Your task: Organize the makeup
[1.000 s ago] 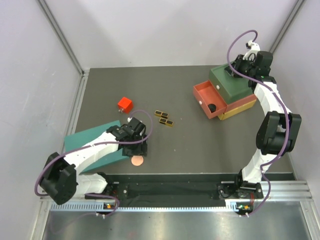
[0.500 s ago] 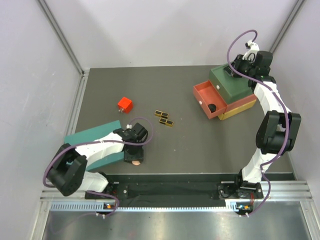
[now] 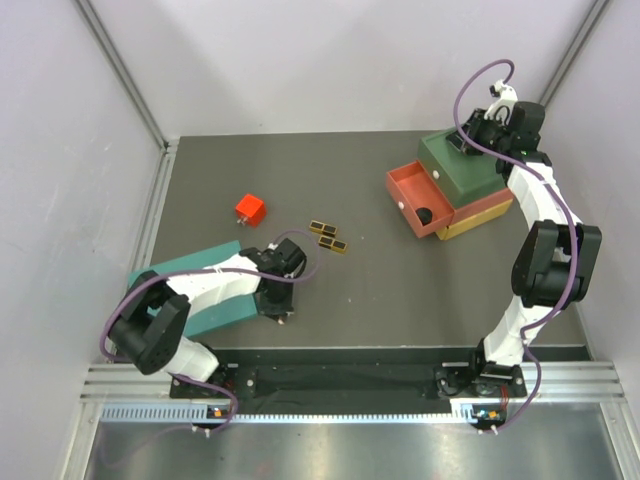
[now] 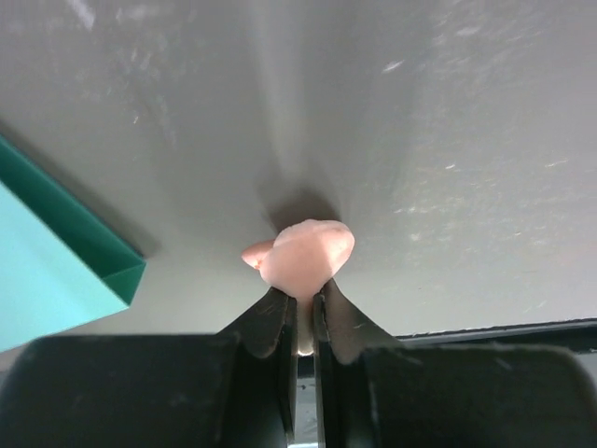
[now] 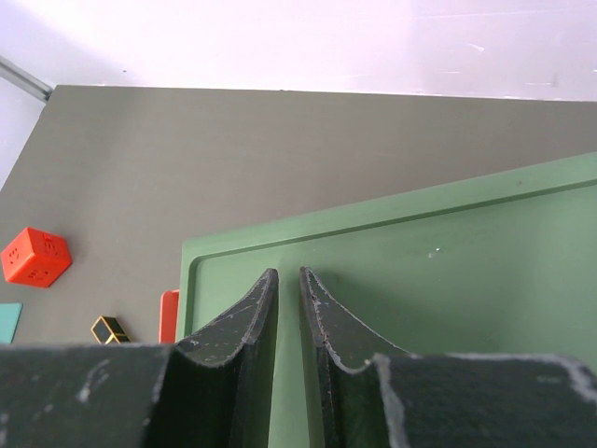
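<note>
The red drawer's far end is empty, so I will raise my left gripper outward and to the right in the top view and release the puff there.
In the left wrist view a soft pink puff is bunched up just off the dark table, and my left gripper (image 4: 305,291) is shut on it. From above, the left gripper (image 3: 275,308) sits low by the teal box's near corner and hides the puff. A black-gold palette (image 3: 328,236) lies mid-table. A black round compact (image 3: 424,214) rests in the open red drawer (image 3: 408,190). My right gripper (image 5: 287,278) hovers over the green box top (image 5: 448,280), its jaws almost together with nothing between them.
The stacked green, red and yellow drawer box (image 3: 470,175) stands at the back right. A red cube (image 3: 249,208) sits left of the palette. The large teal box (image 3: 190,285) lies under the left arm, its corner (image 4: 56,280) close to the held puff.
My left gripper came down over the pink puff beside the teal box and closed on it, hiding it from above. The right arm stayed put.
</note>
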